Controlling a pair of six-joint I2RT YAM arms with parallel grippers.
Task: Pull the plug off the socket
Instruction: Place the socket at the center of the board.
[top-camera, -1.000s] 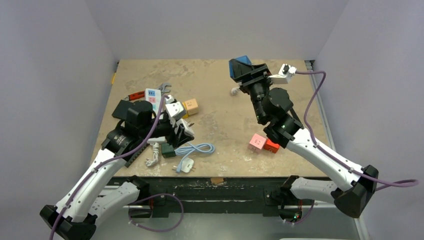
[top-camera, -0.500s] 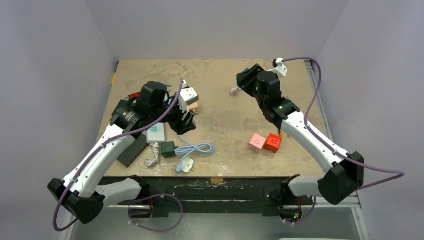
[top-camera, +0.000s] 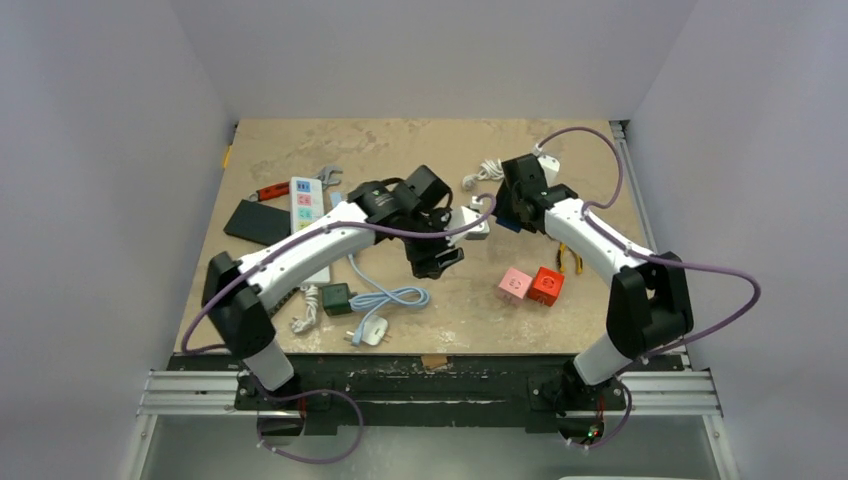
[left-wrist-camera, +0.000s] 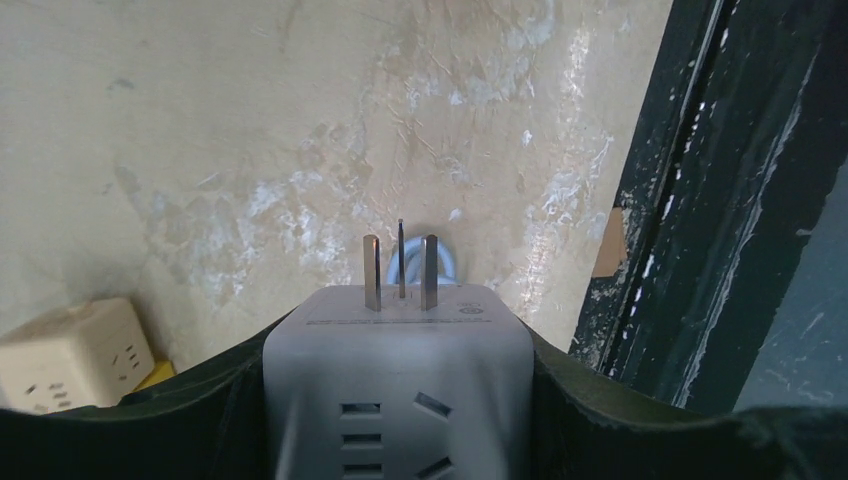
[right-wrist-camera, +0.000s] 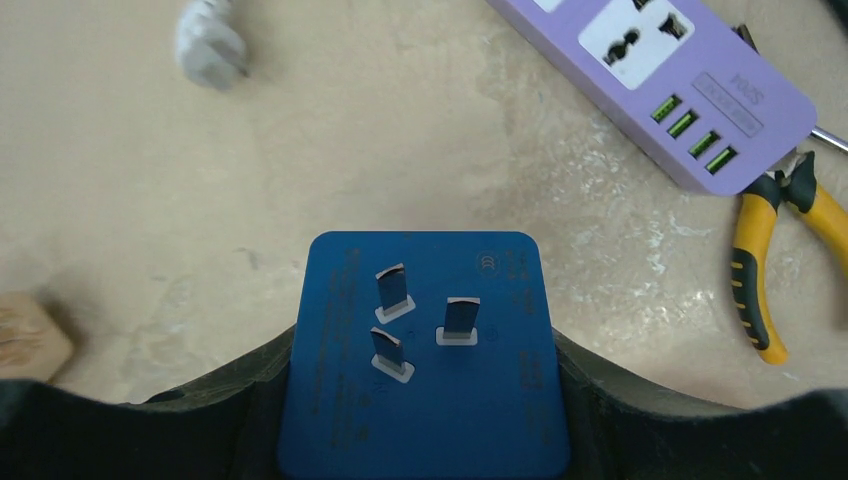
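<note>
The blue cube plug (right-wrist-camera: 425, 380) is already apart, so it goes down next in my right gripper onto the table beside the purple power strip.
In the left wrist view, my left gripper (left-wrist-camera: 400, 352) is shut on a white cube socket adapter (left-wrist-camera: 400, 385). Its metal prongs (left-wrist-camera: 400, 270) point toward my right gripper. In the right wrist view, my right gripper (right-wrist-camera: 425, 372) is shut on a blue cube plug (right-wrist-camera: 425, 380), three prongs facing the camera. The two cubes are apart, each held in its own gripper. From above, the left gripper (top-camera: 437, 258) sits mid-table and the right gripper (top-camera: 512, 205) just behind it to the right. Both cubes are mostly hidden there.
A pink cube (top-camera: 515, 285) and a red cube (top-camera: 546, 285) lie right of centre. At left are a white power strip (top-camera: 305, 205), a light-blue cable (top-camera: 390, 298) and a black pad (top-camera: 258, 222). A purple power strip (right-wrist-camera: 660, 70) and yellow pliers (right-wrist-camera: 760, 270) lie under the right arm. A beige cube (left-wrist-camera: 70, 355) is near the left gripper.
The left arm has swung from the left side of the table to the middle. The right gripper has come down from the far back toward the centre, still holding the blue cube.
</note>
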